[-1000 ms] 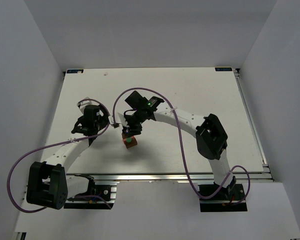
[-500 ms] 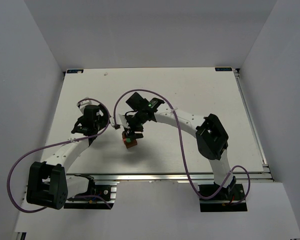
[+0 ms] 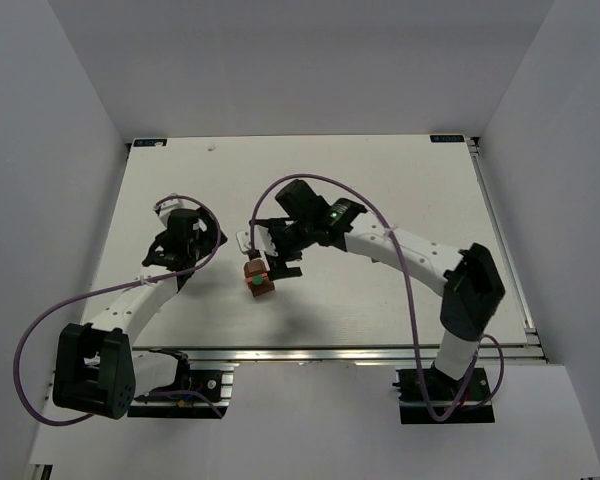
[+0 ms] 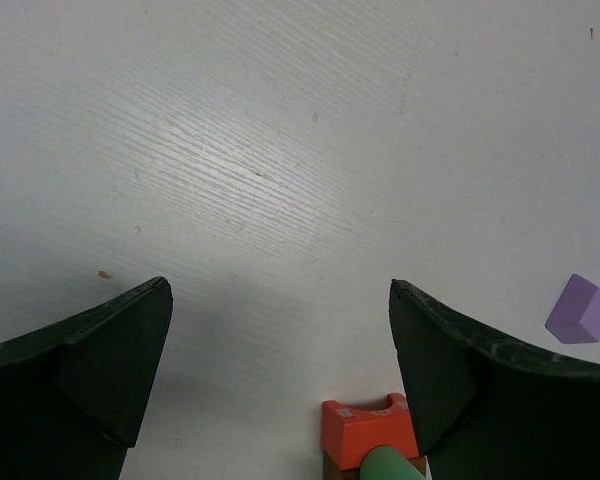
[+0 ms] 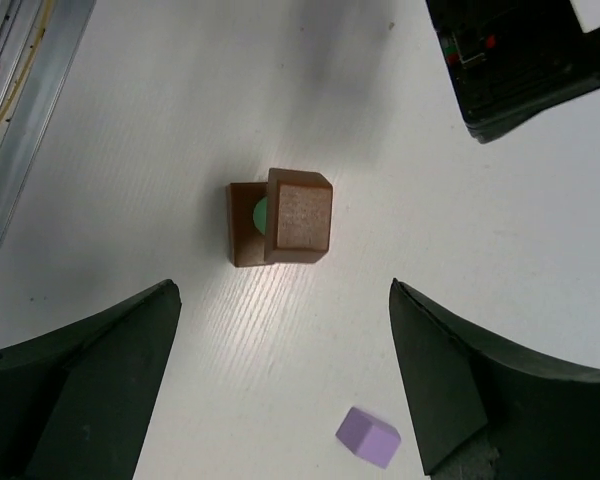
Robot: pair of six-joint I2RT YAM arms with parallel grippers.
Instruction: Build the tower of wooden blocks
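Observation:
I will next move my right gripper away from the tower, turn it and lower it onto the lilac block (image 5: 369,437), since that block is farther outward on the table and clear of the tower.
The wood block tower (image 3: 259,282) stands in the middle of the table. In the right wrist view a brown block (image 5: 300,215) sits on top, off-centre, over a green piece (image 5: 259,213) and a lower brown block (image 5: 240,240). From the left wrist, the red-orange block (image 4: 365,430) and the green piece (image 4: 392,466) show at the bottom edge. A lilac block (image 5: 369,437) lies loose on the table beside the tower. My right gripper (image 5: 282,292) is open above and just beside the tower, holding nothing. To the left of the tower, my left gripper (image 4: 280,288) is open and empty.
The left arm's wrist (image 5: 525,60) shows dark at the top right of the right wrist view. A metal rail (image 3: 360,352) runs along the table's near edge. White walls (image 3: 70,150) close in the table.
My right gripper has opened and let go of the brown block, which now rests on top of the tower. The right arm has drawn back to the right. The left arm has not moved.

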